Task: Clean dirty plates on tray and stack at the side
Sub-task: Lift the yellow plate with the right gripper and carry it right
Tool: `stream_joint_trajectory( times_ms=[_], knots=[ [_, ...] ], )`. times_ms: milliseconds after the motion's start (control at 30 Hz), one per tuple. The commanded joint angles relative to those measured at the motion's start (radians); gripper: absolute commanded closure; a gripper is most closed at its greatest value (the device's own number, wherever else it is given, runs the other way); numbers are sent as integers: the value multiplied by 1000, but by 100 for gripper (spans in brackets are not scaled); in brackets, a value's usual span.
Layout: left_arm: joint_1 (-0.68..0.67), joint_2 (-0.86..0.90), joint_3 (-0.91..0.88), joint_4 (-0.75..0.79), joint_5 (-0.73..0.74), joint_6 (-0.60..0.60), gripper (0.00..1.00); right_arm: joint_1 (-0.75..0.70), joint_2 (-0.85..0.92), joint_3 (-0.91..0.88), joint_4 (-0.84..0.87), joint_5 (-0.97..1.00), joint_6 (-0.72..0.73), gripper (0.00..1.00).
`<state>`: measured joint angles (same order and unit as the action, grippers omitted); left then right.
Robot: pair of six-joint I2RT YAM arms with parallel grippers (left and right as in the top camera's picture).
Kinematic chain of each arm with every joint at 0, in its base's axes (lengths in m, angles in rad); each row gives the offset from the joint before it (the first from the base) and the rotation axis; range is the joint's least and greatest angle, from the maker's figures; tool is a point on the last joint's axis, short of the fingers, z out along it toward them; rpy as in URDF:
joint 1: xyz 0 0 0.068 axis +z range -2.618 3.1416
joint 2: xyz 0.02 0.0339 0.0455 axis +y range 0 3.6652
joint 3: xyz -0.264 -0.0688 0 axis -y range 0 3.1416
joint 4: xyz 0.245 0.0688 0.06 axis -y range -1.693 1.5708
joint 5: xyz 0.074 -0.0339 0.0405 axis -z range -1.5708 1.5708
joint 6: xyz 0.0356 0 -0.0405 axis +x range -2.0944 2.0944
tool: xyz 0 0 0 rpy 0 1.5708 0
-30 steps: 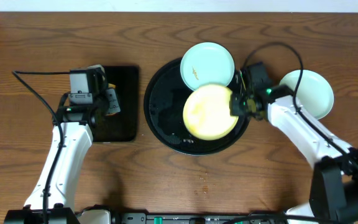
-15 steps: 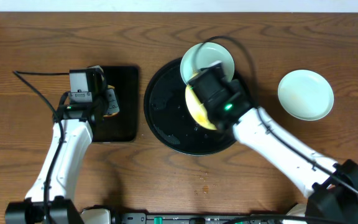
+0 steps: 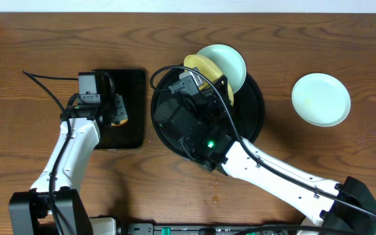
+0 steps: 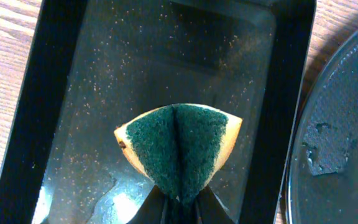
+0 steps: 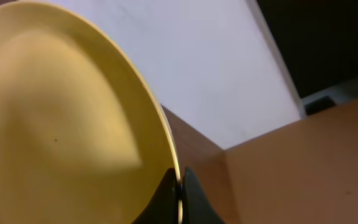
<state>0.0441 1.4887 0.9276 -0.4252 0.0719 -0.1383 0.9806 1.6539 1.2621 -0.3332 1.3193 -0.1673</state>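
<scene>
Next I should swing my right gripper across, level the yellow plate [image 3: 200, 65] and lower it to release, since the lone mint plate lies to its right in the overhead view.
My right gripper [image 5: 179, 180] is shut on the rim of the pale yellow plate [image 5: 61, 118], which it holds tilted on edge in the air. From overhead, this yellow plate [image 3: 200, 65] hangs over the far part of the round black tray [image 3: 256, 114], with the right gripper [image 3: 204, 81] just below it. A mint plate [image 3: 227, 60] rests on the tray's far rim, partly behind the yellow one. Another mint plate [image 3: 320, 98] lies on the bare wood at the right. My left gripper [image 4: 179, 202] is shut on a folded green-and-yellow sponge [image 4: 178, 143].
The sponge [image 3: 119, 117] and left gripper [image 3: 114, 108] hover over a small rectangular black tray [image 3: 132, 127], wet and speckled, left of the round tray. Water streaks show on the round tray's floor [image 4: 347, 124]. My right arm [image 3: 273, 170] crosses the table's front right.
My right arm swung from the tray's right side to over its left-middle, lifting the yellow plate off the tray and tipping it on edge. The left arm barely shifted.
</scene>
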Motion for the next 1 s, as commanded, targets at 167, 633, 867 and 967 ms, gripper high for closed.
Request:
stream_joint_trajectory(
  times_ms=[167, 633, 867, 967],
  knots=[
    [3, 4, 8, 0, -6, -9, 92, 5, -14, 21, 35, 68, -31, 99],
    [3, 4, 8, -1, -5, -10, 92, -131, -14, 21, -150, -554, 295, 99],
    [3, 4, 8, 0, -5, -10, 92, -424, -75, 23, -259, -1109, 444, 99],
    [3, 4, 8, 0, -5, -10, 92, -605, -97, 23, -264, -1285, 462, 99]
  ],
)
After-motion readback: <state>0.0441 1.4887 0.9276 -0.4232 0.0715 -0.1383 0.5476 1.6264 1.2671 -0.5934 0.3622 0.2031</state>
